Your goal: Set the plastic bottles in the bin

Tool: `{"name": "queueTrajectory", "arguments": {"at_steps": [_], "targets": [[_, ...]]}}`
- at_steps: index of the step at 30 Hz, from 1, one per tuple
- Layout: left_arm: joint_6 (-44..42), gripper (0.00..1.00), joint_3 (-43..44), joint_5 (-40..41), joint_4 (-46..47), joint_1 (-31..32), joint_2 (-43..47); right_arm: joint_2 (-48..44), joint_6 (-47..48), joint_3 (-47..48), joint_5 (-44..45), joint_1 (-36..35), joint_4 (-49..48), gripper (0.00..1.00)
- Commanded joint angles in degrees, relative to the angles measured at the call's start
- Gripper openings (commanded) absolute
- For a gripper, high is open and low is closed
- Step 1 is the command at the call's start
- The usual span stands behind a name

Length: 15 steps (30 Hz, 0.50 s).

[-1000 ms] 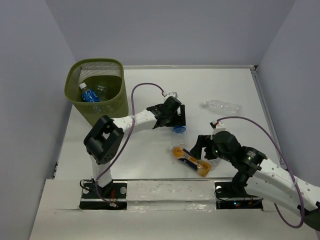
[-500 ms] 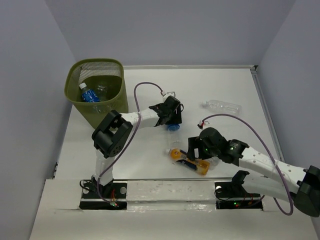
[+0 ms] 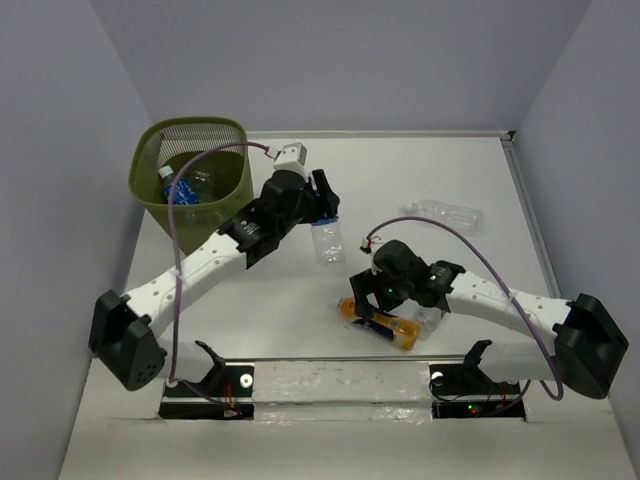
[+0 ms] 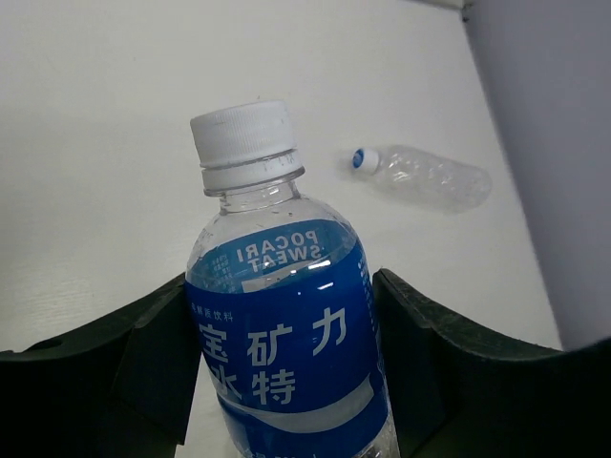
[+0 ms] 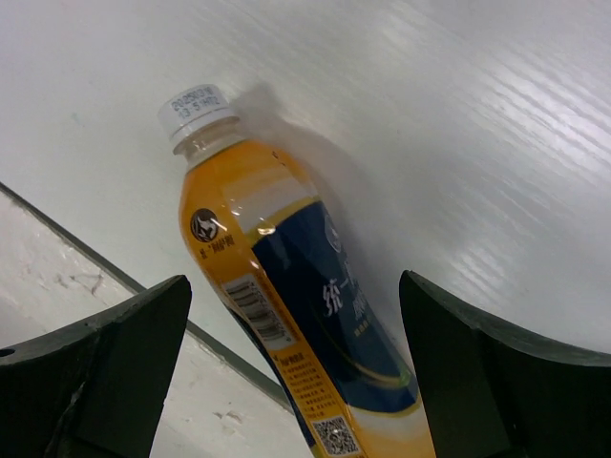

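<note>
My left gripper will lift and swing over the bin's opening and release the bottle, since the bin stands to the gripper's left in the top view.
My left gripper is shut on a clear blue-labelled bottle and holds it above the table, right of the olive-green mesh bin. In the left wrist view the bottle fills the space between both fingers, white cap away from the camera. My right gripper is open over the orange-yellow bottle, which lies on the table near the front edge. In the right wrist view that bottle lies between the spread fingers, untouched. A blue-labelled bottle lies inside the bin.
A plain clear bottle lies on the table at the back right; it also shows in the left wrist view. Something clear lies partly hidden under my right arm. Walls enclose the table on the left, right and back.
My left arm has lifted the blue-labelled bottle off the table and carried it back and left, closer to the bin. My right gripper has moved left over the orange-yellow bottle.
</note>
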<state>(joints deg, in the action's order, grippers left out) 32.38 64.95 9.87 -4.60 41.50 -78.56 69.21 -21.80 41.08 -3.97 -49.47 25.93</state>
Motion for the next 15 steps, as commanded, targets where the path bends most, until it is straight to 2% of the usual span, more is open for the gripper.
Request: {"name": "queueTrajectory", "arguments": {"at_steps": [1,5,6,8,9,10,12,13,15], "targets": [[-2.8,0.45,3.5,3.2,-1.8,-1.1,10.7,5.9,6.7,5.0,-6.0,-1.1,-2.4,0.95],[-5.0,0.45,10.6,5.9,-6.5,-5.3,17.0,12.3,7.5,7.3,-6.0,-1.6,-2.6,0.95],[-6.1,0.45,11.8,6.3,-7.2,-8.2,18.7,13.6,7.5,8.8,-6.0,-1.6,-2.6,0.95],[-8.1,0.45,15.0,6.4,-9.1,-13.5,20.2,17.1,7.5,11.1,-5.8,-1.6,-2.8,0.81],[-8.9,0.45,16.0,7.1,-9.5,-14.9,20.6,18.1,7.5,12.0,-5.7,-1.6,-2.8,0.71],[-9.6,0.46,17.2,10.7,-9.8,-16.0,20.9,19.4,7.0,12.6,-4.6,-1.6,-2.9,0.51],[-12.3,0.46,18.5,16.6,-9.2,-19.1,20.9,19.6,6.9,14.6,-4.4,-1.6,-2.6,0.34],[-13.3,0.46,19.4,18.8,-8.7,-20.0,20.6,19.0,6.6,15.2,-4.2,-1.6,-2.4,0.29],[-14.2,0.47,20.6,21.6,-8.1,-22.0,19.6,16.9,6.4,16.4,-4.6,-1.6,-2.1,0.28]]}}
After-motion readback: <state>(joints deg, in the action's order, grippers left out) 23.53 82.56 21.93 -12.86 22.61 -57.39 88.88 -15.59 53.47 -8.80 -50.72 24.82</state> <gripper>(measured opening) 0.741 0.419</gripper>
